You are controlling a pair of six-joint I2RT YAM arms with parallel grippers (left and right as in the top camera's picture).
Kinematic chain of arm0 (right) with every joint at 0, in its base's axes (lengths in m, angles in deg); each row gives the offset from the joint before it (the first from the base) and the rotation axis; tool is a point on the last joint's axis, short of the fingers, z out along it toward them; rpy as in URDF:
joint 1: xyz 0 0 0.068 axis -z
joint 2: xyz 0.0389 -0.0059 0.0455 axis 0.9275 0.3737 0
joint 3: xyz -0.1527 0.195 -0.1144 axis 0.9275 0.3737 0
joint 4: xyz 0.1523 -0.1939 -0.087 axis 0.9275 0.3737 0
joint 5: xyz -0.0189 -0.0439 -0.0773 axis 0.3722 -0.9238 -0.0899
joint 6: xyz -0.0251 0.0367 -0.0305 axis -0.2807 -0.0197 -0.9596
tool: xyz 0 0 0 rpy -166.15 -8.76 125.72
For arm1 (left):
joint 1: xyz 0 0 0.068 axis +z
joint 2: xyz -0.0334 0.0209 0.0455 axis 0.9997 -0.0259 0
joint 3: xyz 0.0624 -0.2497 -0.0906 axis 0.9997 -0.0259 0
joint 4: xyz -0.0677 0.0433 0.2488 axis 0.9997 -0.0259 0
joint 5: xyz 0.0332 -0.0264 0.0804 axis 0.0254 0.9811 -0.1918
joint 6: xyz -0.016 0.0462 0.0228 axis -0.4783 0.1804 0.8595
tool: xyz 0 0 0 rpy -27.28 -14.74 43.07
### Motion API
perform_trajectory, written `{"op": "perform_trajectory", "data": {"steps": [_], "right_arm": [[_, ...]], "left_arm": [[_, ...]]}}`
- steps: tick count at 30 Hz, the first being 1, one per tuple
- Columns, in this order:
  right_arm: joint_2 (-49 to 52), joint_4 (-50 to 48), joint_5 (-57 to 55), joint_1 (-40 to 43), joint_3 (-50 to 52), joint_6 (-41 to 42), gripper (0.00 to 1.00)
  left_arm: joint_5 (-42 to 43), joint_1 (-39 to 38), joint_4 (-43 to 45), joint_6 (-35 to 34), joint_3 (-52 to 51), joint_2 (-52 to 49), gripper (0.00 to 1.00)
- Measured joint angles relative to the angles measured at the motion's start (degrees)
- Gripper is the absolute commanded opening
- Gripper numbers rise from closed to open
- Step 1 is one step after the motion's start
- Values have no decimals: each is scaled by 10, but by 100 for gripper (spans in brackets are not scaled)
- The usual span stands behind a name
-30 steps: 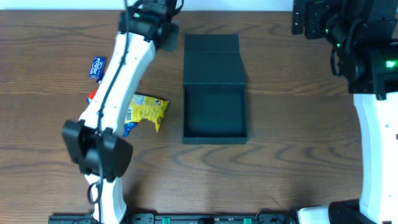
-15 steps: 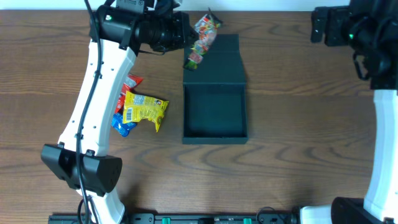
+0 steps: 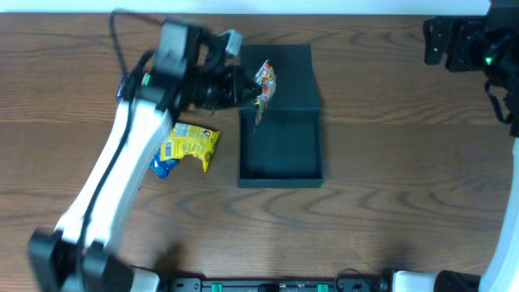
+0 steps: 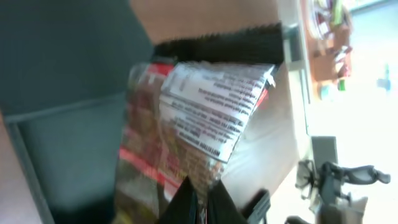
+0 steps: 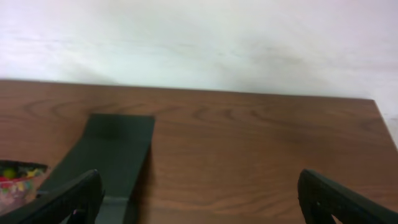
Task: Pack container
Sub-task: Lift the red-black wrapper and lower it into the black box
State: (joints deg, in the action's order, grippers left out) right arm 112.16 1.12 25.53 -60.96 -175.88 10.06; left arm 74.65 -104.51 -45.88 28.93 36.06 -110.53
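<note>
The container's bottom is bare, so I will move my left gripper back from the container's folded lid and down into the open container to let go of the snack packet.
The dark teal container (image 3: 280, 174) lies open at the table's middle, its flap lid (image 3: 277, 77) folded back. My left gripper (image 3: 243, 89) is shut on a red and green snack packet (image 3: 263, 85) and holds it over the container's back left corner. In the left wrist view the packet (image 4: 199, 118) hangs from the shut fingers (image 4: 202, 199) above the container (image 4: 56, 149). My right gripper (image 5: 199, 199) is open and empty at the far right, raised above the table; the container's lid (image 5: 115, 149) shows at its left. The right arm (image 3: 478, 49) is at the top right of the overhead view.
A yellow snack packet (image 3: 190, 144) lies left of the container, over a blue packet (image 3: 160, 167). Part of another blue packet (image 3: 122, 88) shows behind the left arm. The table's back edge meets a white wall (image 5: 199, 37).
My left gripper has carried the red and green packet down and to the front, over the lid toward the container's back left corner. The right arm has drawn further to the right.
</note>
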Motion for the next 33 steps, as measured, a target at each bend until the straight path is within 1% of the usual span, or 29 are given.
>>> {"op": "perform_trajectory", "data": {"steps": [3, 4, 8, 11, 15, 19, 26, 28, 33], "right_arm": [[0, 6, 25, 0, 0, 0, 99], [0, 11, 36, 0, 0, -1, 99], [0, 33, 53, 0, 0, 0, 99], [0, 47, 58, 0, 0, 0, 99], [0, 56, 61, 0, 0, 0, 99], [0, 56, 62, 0, 0, 0, 99], [0, 53, 63, 0, 0, 0, 99], [0, 53, 63, 0, 0, 0, 99], [0, 53, 63, 0, 0, 0, 99]], "left_arm": [[32, 13, 141, -53, -117, 71, 6], [43, 16, 174, -74, -155, 86, 6], [70, 7, 245, -132, -251, 89, 6], [76, -6, 266, -159, -280, 82, 6], [75, -18, 264, -184, -281, 83, 6], [38, -19, 228, -198, -281, 83, 6], [-64, -57, 209, -203, -281, 83, 5], [-105, -74, 184, -197, -280, 83, 6], [-209, -99, 87, -167, -262, 82, 6]]}}
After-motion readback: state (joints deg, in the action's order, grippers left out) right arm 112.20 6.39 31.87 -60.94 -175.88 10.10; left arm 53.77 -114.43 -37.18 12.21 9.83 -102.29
